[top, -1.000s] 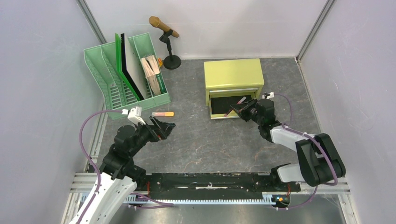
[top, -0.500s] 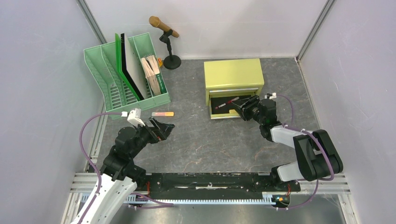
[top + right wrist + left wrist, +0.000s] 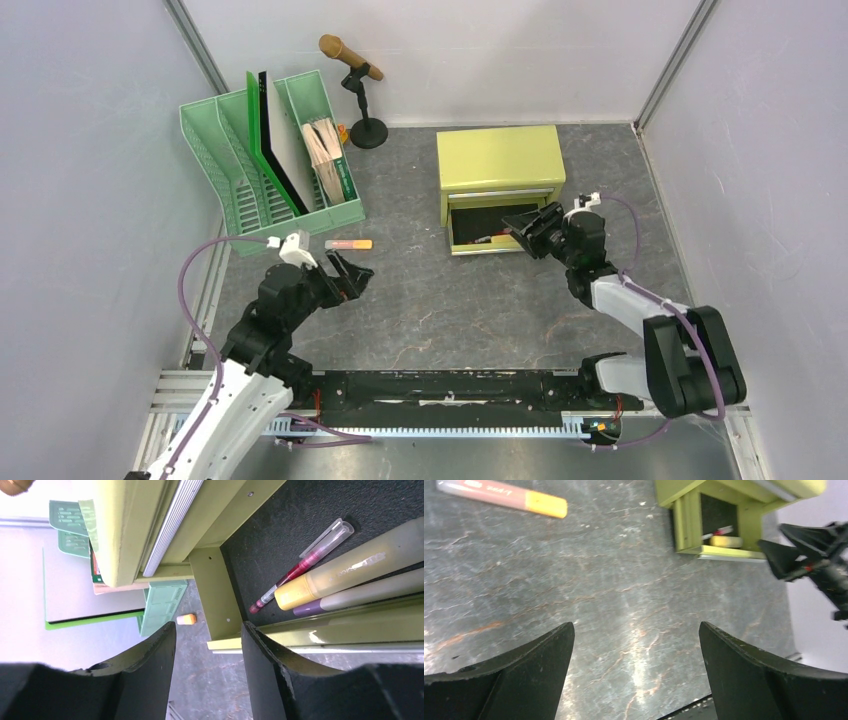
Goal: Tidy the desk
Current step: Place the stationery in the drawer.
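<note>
Because the marker lies crosswise to my open fingers, I will move my left gripper outward, turn it and bring it down to close on the marker's pink body point(image 3: 344, 244) point(image 3: 504, 496).
The desk point(image 3: 430, 300) is a dark grey mottled top. My right gripper point(image 3: 520, 233) is open with nothing between its fingers, at the right front corner of the open lower drawer point(image 3: 478, 240) of a yellow-green cabinet point(image 3: 498, 158). In the right wrist view the drawer point(image 3: 220, 595) holds a red pen point(image 3: 300, 565), a yellow-capped marker point(image 3: 350, 570) and a purple-capped one point(image 3: 360, 592), all beyond my right gripper point(image 3: 207, 626). My left gripper point(image 3: 358, 280) hangs open over bare desk, just in front of a pink and orange marker point(image 3: 348, 244).
A green file rack point(image 3: 268, 160) with folders stands at the back left. A microphone on a small stand point(image 3: 358, 90) is behind it. Pale walls enclose the desk. The left wrist view shows the marker point(image 3: 504, 495) and the cabinet drawer point(image 3: 719, 535).
My right gripper opened and let the red pen drop into the drawer, then drew back a little to the right. My left arm shifted only slightly.
</note>
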Controlling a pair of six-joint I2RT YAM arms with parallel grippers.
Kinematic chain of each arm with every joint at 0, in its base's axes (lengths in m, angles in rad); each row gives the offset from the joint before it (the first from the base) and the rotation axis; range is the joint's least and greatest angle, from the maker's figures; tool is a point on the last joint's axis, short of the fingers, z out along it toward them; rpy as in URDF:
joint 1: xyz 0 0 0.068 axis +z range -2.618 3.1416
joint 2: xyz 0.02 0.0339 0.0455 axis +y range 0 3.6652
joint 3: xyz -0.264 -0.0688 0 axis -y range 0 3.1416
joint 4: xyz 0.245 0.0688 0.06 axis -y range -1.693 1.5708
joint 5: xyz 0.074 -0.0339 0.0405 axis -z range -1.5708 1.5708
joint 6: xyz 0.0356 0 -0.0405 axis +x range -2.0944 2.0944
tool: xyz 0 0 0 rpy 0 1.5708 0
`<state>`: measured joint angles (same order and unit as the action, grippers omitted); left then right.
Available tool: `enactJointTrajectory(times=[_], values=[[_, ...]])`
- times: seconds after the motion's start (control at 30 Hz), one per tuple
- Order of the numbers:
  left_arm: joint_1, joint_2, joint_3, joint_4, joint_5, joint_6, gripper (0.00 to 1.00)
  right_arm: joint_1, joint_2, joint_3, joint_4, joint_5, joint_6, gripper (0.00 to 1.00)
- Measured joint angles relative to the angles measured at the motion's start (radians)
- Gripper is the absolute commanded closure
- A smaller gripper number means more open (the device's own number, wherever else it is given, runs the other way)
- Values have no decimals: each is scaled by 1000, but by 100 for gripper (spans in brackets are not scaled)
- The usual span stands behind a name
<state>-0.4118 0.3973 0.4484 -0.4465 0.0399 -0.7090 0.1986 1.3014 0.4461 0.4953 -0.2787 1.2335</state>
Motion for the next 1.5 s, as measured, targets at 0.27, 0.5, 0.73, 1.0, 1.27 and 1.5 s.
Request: enactJointTrajectory(times=[0.27,0.5,0.73,1.0,1.27,1.5], values=[[0,262,50,-42,-66,24,0,-16,-158,-3,-186,-21,-182,43],[0,534,180,-58,-101,22,0,-18,-253,-14,-372,-16,-364,42],[0,746,306,-74,-203,-91,0,-18,-349,-126,-460,-10,-432,42],[19,991,437,-146,-281,-303,0,-18,-389,-209,-511,-24,-438,42],[105,1091,479,-167,-301,-431,6,-18,-418,-212,-534,-34,-439,42],[150,1148,500,-176,-319,-531,13,-18,-419,-220,-544,-35,-440,42]])
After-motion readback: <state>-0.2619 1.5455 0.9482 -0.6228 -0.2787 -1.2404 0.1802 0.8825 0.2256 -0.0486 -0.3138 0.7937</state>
